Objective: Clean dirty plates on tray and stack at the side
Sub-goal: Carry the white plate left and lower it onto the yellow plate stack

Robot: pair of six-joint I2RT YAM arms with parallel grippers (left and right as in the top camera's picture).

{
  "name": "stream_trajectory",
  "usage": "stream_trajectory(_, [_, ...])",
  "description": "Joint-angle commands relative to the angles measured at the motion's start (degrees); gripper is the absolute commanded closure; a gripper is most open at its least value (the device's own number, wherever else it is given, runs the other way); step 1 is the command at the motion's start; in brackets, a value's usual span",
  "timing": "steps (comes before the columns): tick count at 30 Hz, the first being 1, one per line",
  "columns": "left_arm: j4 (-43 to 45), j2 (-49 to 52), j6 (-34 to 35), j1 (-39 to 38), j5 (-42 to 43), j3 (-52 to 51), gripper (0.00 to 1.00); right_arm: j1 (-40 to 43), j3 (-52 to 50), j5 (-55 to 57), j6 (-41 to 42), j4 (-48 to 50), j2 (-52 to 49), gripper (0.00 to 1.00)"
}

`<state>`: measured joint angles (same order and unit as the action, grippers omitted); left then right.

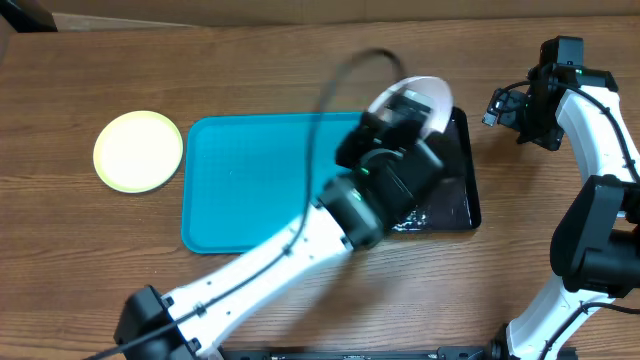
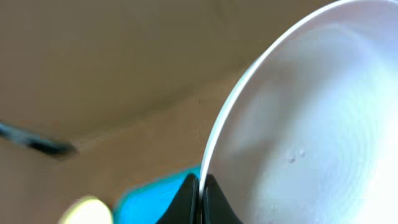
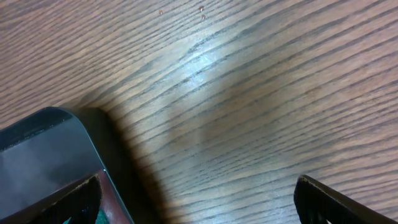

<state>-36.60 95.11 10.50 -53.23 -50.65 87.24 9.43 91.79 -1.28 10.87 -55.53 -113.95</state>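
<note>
I will move my left gripper past the turquoise tray (image 1: 250, 180) and down, and let go over the yellow-green plate (image 1: 138, 150), because that lies below it, to its left in the overhead view.
My left gripper (image 1: 398, 112) is shut on the rim of a pale, whitish plate (image 1: 436, 100) and holds it tilted on edge above the black tray. In the left wrist view the jaws (image 2: 200, 188) pinch the plate's (image 2: 311, 124) edge, and I see no smear on the face that shows. A yellow-green plate (image 1: 138, 150) lies flat on the table left of the turquoise tray (image 1: 250, 180); it also shows blurred in the left wrist view (image 2: 87, 211). The third plate is out of view. My right gripper (image 1: 498, 106) is open and empty above bare table.
A glossy black tray (image 1: 466, 195) sits against the turquoise tray's right end, and its corner shows in the right wrist view (image 3: 37, 143) beside the open jaws (image 3: 199, 200). My left arm stretches diagonally over the turquoise tray's (image 2: 155, 190) right half.
</note>
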Motion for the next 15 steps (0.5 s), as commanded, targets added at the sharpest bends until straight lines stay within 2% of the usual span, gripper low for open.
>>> stream_trajectory(1, [-2.8,0.2,15.9,9.5,21.9,1.0,0.96,0.2,0.9,-0.3,0.2,0.1,1.7,0.0])
stream_trajectory(5, [-5.8,0.2,20.6,25.1,45.7,1.0,0.96,0.2,0.9,-0.3,0.2,0.1,1.7,0.0])
stream_trajectory(9, [-9.3,0.2,24.5,42.2,62.4,1.0,0.96,0.2,0.9,-0.3,0.2,0.1,1.7,0.0])
stream_trajectory(12, [-12.7,0.2,24.4,55.5,68.3,1.0,0.96,0.2,0.9,-0.3,0.2,0.1,1.7,0.0])
stream_trajectory(15, [-16.1,0.2,23.7,64.9,67.4,1.0,0.96,0.2,0.9,-0.3,0.2,0.1,1.7,0.0])
